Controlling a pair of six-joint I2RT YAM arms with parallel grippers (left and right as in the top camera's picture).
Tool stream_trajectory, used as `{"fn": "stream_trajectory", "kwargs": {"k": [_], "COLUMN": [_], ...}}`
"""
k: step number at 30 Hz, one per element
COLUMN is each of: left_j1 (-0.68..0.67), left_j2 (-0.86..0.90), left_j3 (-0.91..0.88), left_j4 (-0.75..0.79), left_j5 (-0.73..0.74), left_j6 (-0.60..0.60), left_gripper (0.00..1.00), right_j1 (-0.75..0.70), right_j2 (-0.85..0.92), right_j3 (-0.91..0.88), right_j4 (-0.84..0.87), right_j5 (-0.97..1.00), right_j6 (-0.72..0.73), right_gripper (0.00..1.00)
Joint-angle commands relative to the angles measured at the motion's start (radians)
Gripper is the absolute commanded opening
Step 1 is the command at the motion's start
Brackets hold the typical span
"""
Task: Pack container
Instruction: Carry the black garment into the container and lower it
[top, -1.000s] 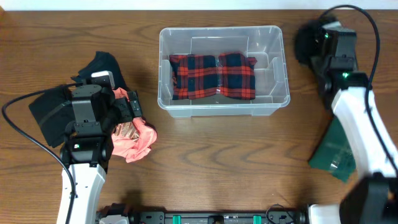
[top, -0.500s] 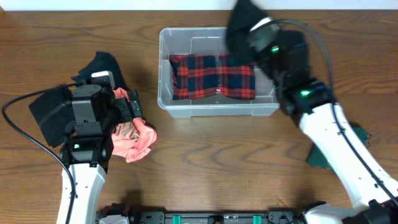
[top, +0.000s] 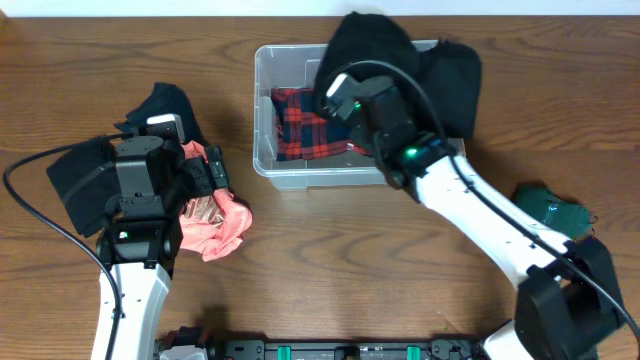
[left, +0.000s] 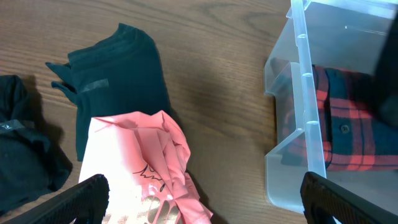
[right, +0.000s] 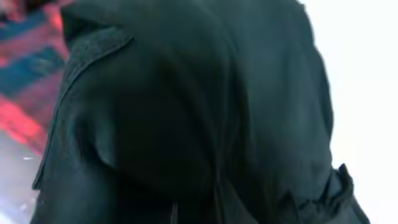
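Note:
The black garment (top: 425, 68) hangs across the container's far rim, so I should next carry my right gripper left in the overhead view, over the plaid shirt (top: 295, 125), and release it.
The clear container (top: 262, 112) stands at the back centre with a red and navy plaid shirt (top: 295, 125) lying in it. My right gripper (top: 345, 85) is over the container, shut on a black garment (top: 425, 68) that drapes over the tub's right half and far rim. That garment fills the right wrist view (right: 186, 112) and hides the fingers. My left gripper (left: 208, 202) is open just above a pink garment (left: 137, 155) on the table, left of the container (left: 305, 81).
A dark green garment (left: 115, 81) lies beside the pink one (top: 215, 225), and black cloth (top: 75, 175) lies further left. Another dark green garment (top: 550, 210) lies on the table at the right, beside my right arm.
My right arm has swung left from the table's right side, carrying the black garment over the container and covering the plaid shirt's right half. The left arm has not moved.

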Motion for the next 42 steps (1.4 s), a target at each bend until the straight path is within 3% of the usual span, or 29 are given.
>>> {"fn": "stream_trajectory", "kwargs": {"k": [1,11,14,17,25,28,33,42], "left_j1": [0.0,0.0,0.0,0.0,0.0,0.0,0.0,0.0], "left_j2": [0.002,0.002,0.002,0.002,0.002,0.002,0.002,0.002], "left_j3": [0.024,0.024,0.024,0.024,0.024,0.024,0.024,0.024], "left_j4": [0.002,0.002,0.002,0.006,0.008,0.008,0.008,0.008], "left_j5": [-0.016,-0.016,-0.016,-0.016,-0.016,-0.016,-0.016,-0.016], "left_j6": [0.001,0.002,0.002,0.002,0.002,0.002,0.002,0.001], "left_gripper": [0.98,0.98,0.98,0.98,0.98,0.98,0.98,0.98], "right_j1": [0.055,0.094,0.088,0.081,0.086,0.084,0.074,0.035], "right_j2": [0.009,0.011,0.011,0.011,-0.035,-0.074,-0.078,0.024], "right_j3": [0.021,0.021,0.021,0.021,0.021,0.021,0.021,0.021], "right_j4": [0.013,-0.018,-0.045,-0.063,0.027,0.137,0.337,0.404], "right_j5": [-0.088,-0.123,-0.118,-0.09,0.104,0.118,0.076,-0.139], "right_j6": [0.056,0.076,0.075,0.075,0.074,0.076,0.225,0.424], "right_gripper": [0.01,0.03,0.24,0.38,0.45,0.4,0.11,0.08]}}
